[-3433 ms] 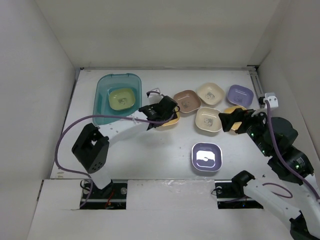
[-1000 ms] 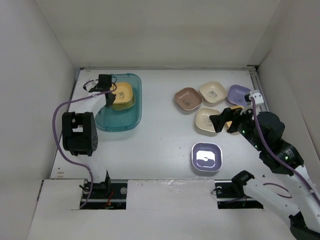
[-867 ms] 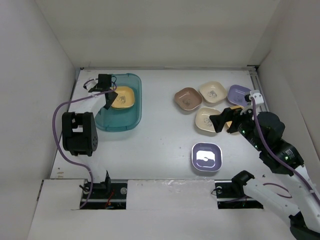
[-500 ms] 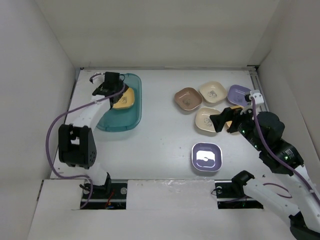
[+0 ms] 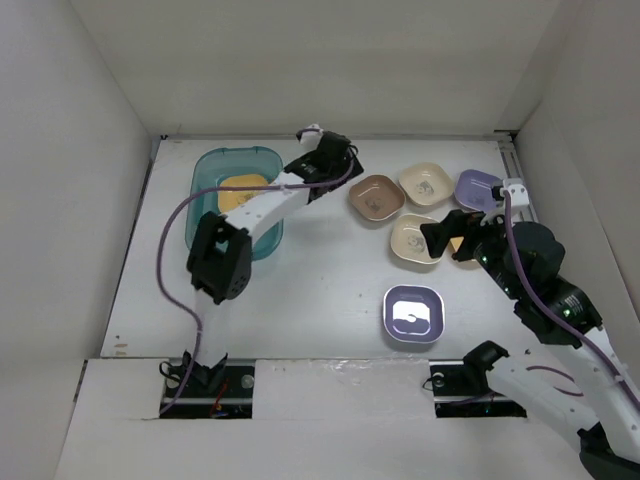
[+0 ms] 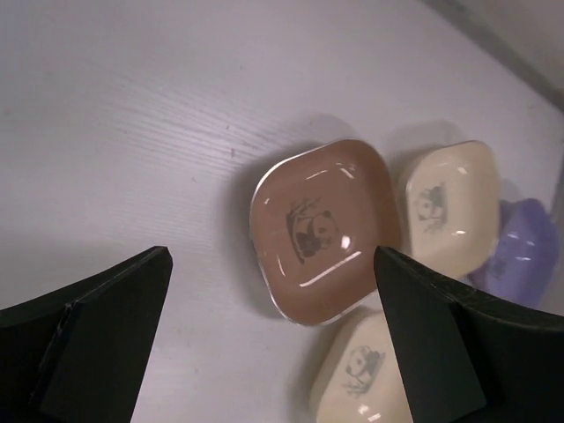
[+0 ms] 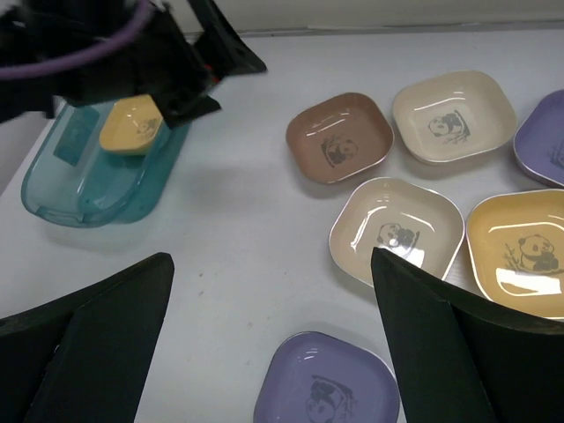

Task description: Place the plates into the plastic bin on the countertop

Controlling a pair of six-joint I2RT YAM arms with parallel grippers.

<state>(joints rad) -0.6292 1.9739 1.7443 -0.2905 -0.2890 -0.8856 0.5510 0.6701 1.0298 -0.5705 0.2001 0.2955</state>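
Observation:
My left gripper moves down to the brown-pink plate next, onto its rim on the bin side [image 5: 355, 205] [image 6: 260, 248], where empty counter leaves room for a finger.
The teal plastic bin [image 5: 205, 215] stands at the back left of the countertop [image 5: 320, 280] with a yellow-orange plate [image 5: 240, 190] lying in it. It also shows in the right wrist view [image 7: 88, 181]. My left gripper [image 5: 335, 150] is open and empty, just left of the brown-pink plate [image 5: 376, 198], which lies between its fingers in the left wrist view [image 6: 322, 231]. My right gripper [image 5: 445, 235] is open and empty above a cream plate [image 5: 413, 240]. A yellow-orange plate [image 7: 520, 251], a second cream plate [image 5: 424, 184] and two lavender plates [image 5: 478, 188] [image 5: 413, 313] lie on the counter.
White walls close in the counter on the left, back and right. The left arm [image 5: 270, 200] stretches over the bin's right rim. A metal rail [image 5: 517, 165] runs along the back right edge.
My left arm has swung right from over the bin to beside the brown-pink plate, leaving the yellow-orange plate in the bin. My right arm has barely moved.

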